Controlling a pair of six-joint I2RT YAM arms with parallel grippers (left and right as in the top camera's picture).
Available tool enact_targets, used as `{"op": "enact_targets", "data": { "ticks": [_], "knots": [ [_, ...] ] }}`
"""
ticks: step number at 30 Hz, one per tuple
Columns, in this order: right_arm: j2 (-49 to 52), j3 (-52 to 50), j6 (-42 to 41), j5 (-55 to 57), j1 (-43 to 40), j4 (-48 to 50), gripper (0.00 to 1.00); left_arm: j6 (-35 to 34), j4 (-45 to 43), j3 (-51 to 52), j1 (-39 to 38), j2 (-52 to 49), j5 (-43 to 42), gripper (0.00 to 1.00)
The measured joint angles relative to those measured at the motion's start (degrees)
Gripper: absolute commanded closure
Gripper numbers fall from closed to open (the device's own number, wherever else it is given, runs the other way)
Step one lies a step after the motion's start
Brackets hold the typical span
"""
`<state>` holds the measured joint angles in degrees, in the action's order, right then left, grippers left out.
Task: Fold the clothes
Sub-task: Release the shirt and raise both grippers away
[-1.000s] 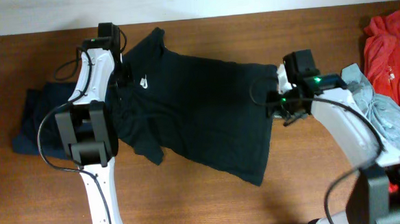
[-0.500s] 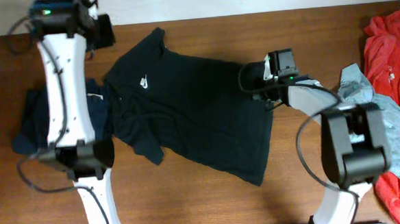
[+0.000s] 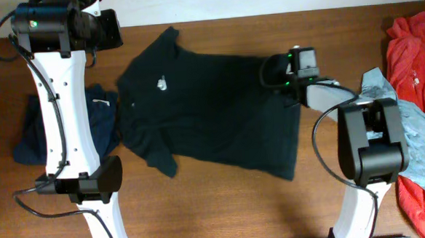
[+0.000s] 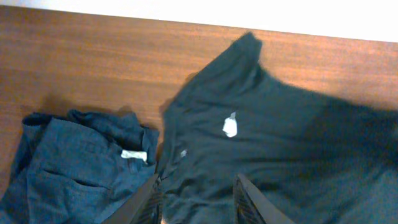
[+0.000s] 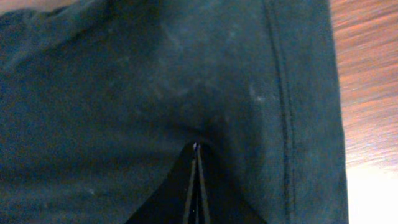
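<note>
My right gripper should next slide the shirt it presses down on with closed fingers over the bare tabletop toward the pale blue-grey garment and then lift off it, because the shirt is crowding the crumpled navy garment.
The large black-navy T-shirt (image 3: 205,112) lies spread on the table with its white chest logo up; it also shows in the left wrist view (image 4: 280,137). My left gripper (image 3: 104,30) is raised high over the shirt's collar side, and its fingers are open and empty (image 4: 198,180). My right gripper (image 3: 270,72) sits at the shirt's far right corner. Its fingers are shut with no cloth between them, and press down on the dark cloth (image 5: 196,148) beside a stitched hem (image 5: 283,112) and slide it.
A dark navy garment (image 3: 45,131) lies crumpled at the left of the shirt and shows in the left wrist view (image 4: 74,168). An orange-red garment (image 3: 413,46) and a pale blue-grey one (image 3: 406,123) are heaped at the right edge. The table (image 3: 224,206) is brown wood.
My left arm has lifted from the shirt's collar to high above the table. My right gripper has moved up and left along the shirt's right edge. The shirt has shifted a little to the right.
</note>
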<state>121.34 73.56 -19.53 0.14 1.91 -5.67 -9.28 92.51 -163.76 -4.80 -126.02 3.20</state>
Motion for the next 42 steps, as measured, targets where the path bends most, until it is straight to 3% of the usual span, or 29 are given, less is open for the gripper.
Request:
{"op": "enact_targets", "data": {
  "ticks": [9,19,20,22,25,28,32,38,42],
  "knots": [
    [3.8,8.9,6.3,0.4,-11.2,-7.0,0.96,0.0,1.2,0.0,-0.4,0.0,0.0,0.63],
    [5.0,27.7,9.8,-7.2,-11.6,-37.2,0.96,4.4,3.5,0.4,-2.1,0.0,0.0,0.57],
    [5.0,30.2,10.1,-9.0,-11.6,-40.7,0.96,5.1,3.9,0.7,-2.4,0.0,0.0,0.58],
    [4.6,32.5,10.9,-11.2,-11.6,-44.4,0.95,6.1,4.0,2.2,-3.0,0.0,0.0,0.78],
    [2.3,34.0,12.5,-14.3,-11.6,-49.3,0.91,7.4,4.0,5.9,-3.1,0.0,-2.2,0.82],
    [-3.7,34.0,13.8,-16.0,-11.6,-53.0,0.86,8.2,4.1,7.6,-3.1,0.0,-5.1,0.78],
    [-14.4,34.1,14.4,-16.8,-11.6,-56.1,0.84,8.8,4.1,7.7,-3.1,0.9,-4.9,0.61],
    [-30.1,35.3,15.0,-16.8,-11.6,-63.2,0.8,8.9,4.0,10.5,-3.1,10.2,-2.6,0.54],
    [-37.1,35.6,15.2,-17.0,-11.6,-71.6,0.69,8.1,3.9,18.4,-3.1,21.9,0.3,0.53]
  ]
}}
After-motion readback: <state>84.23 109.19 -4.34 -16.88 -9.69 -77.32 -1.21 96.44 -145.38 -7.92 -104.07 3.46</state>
